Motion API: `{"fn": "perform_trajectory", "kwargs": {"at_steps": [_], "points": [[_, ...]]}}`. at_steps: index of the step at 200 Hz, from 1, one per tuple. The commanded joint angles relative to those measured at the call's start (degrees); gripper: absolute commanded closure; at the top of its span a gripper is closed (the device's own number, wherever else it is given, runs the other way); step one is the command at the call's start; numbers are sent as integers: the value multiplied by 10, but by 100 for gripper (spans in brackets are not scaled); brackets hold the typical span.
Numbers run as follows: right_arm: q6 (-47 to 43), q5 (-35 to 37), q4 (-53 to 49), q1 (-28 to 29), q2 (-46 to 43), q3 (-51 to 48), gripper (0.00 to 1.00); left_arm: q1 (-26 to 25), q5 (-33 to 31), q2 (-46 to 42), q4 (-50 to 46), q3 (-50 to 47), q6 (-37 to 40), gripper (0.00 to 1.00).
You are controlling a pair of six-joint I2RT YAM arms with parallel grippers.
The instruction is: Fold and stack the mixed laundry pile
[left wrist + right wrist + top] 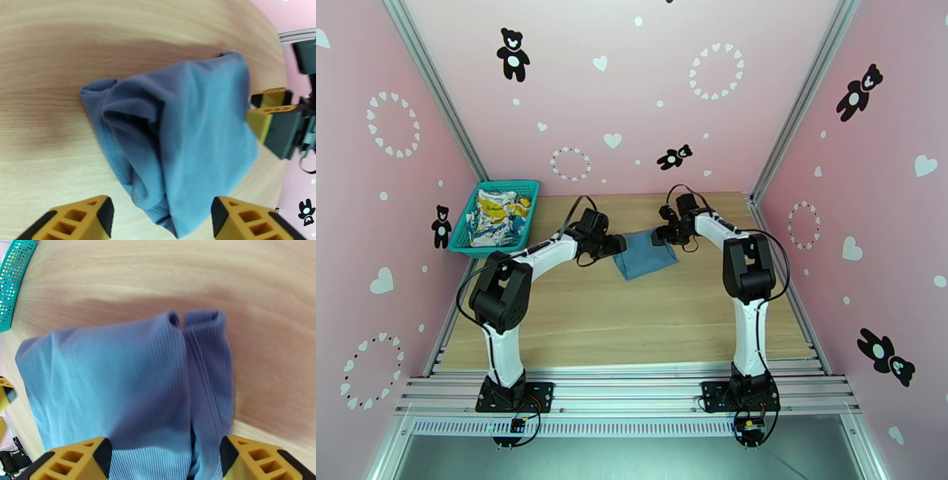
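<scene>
The right gripper moves down and back toward its base onto the tank top's folded edge between its spread yellow fingers next, then closes on the ribbed layers.
The dusty-blue tank top (644,254) lies bunched and partly folded on the wooden table, between both grippers. My left gripper (617,244) sits at its left edge, open, and the cloth (185,138) runs down between the spread yellow fingers (85,217). My right gripper (662,235) is at the garment's far right corner, also open, its fingers (79,459) wide on either side of the ribbed fabric (130,390). The white cloth with yellow-and-blue print (498,215) lies in the basket at the back left.
The teal mesh basket (509,186) stands at the table's back left corner, and its rim (14,279) shows in the right wrist view. Pink walls close in the back and both sides. Bare wood (632,324) stretches in front of the garment.
</scene>
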Motion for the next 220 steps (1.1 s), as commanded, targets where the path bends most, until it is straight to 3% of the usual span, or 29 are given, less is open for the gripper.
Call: {"fn": "perform_trajectory", "kwargs": {"at_steps": [1,27,54,104,147,182,220], "points": [[-23,-10,-55,-6,44,36,22,-15,-8,43,-10,27,2,31],[-15,-24,-78,-6,75,52,25,-19,-14,63,0,25,-11,52],[5,-83,-82,-1,79,32,30,-19,-18,60,9,7,-10,75],[52,-145,-51,20,50,-15,42,-18,2,54,41,-25,-6,83],[60,-123,-59,22,33,-8,66,-18,-3,26,47,-59,-2,82],[69,-88,-75,22,13,-2,80,-18,-27,-11,24,-72,8,50],[72,-3,-110,25,-24,11,99,-18,-32,-50,11,-69,14,38]]}}
